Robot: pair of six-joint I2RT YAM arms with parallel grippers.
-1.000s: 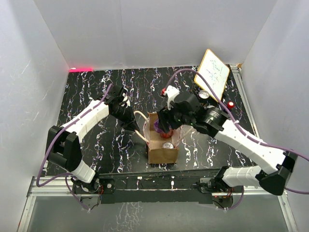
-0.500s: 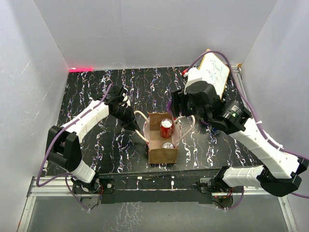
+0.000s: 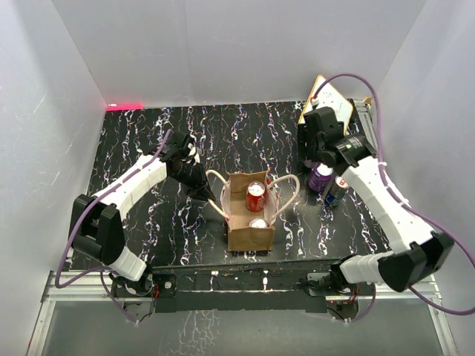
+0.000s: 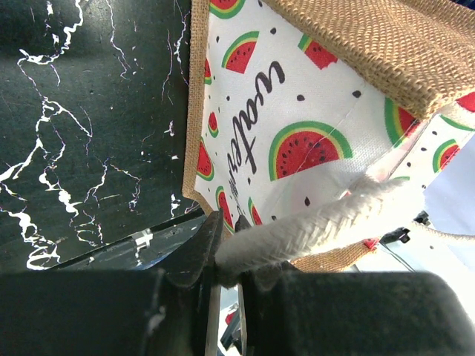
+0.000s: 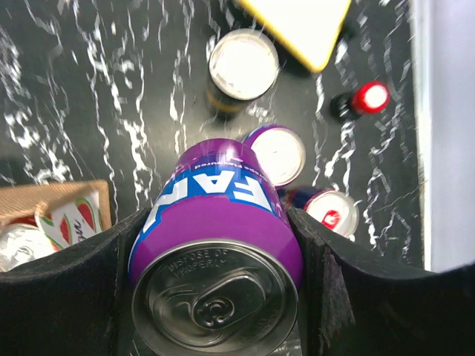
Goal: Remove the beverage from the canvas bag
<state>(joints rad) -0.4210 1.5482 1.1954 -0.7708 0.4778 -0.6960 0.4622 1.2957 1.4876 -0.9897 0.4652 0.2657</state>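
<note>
I will next move my right gripper across, lower it and let go, because bare tabletop between bag [image 3: 249,236] and dark can is below, to the gripper's left in the top view.
The canvas bag [image 3: 249,236] stands open at the table's front middle, with a red can [image 3: 255,197] and a silver-topped can [image 3: 257,222] inside. Its watermelon-print lining [image 4: 297,111] fills the left wrist view. My left gripper [image 3: 202,189] is shut on the bag's left cream handle [image 4: 319,222] and holds it out to the left. My right gripper [image 3: 318,165] is shut on a purple can [image 5: 215,252], held over the table to the right of the bag, which shows at the right wrist view's left edge [image 5: 52,196]. The purple can also shows from above [image 3: 320,179].
Beside the held can stand a second purple can [image 5: 276,152], a red-and-white-topped can [image 5: 332,213] and a dark can with a white top [image 5: 243,65]. A yellow-rimmed whiteboard [image 3: 330,111] leans at the back right, with a red knob [image 5: 369,96] near it. White walls enclose the table.
My right gripper lifted the purple can out of the bag and carried it right and back, next to the other cans. The left gripper kept hold of the handle.
</note>
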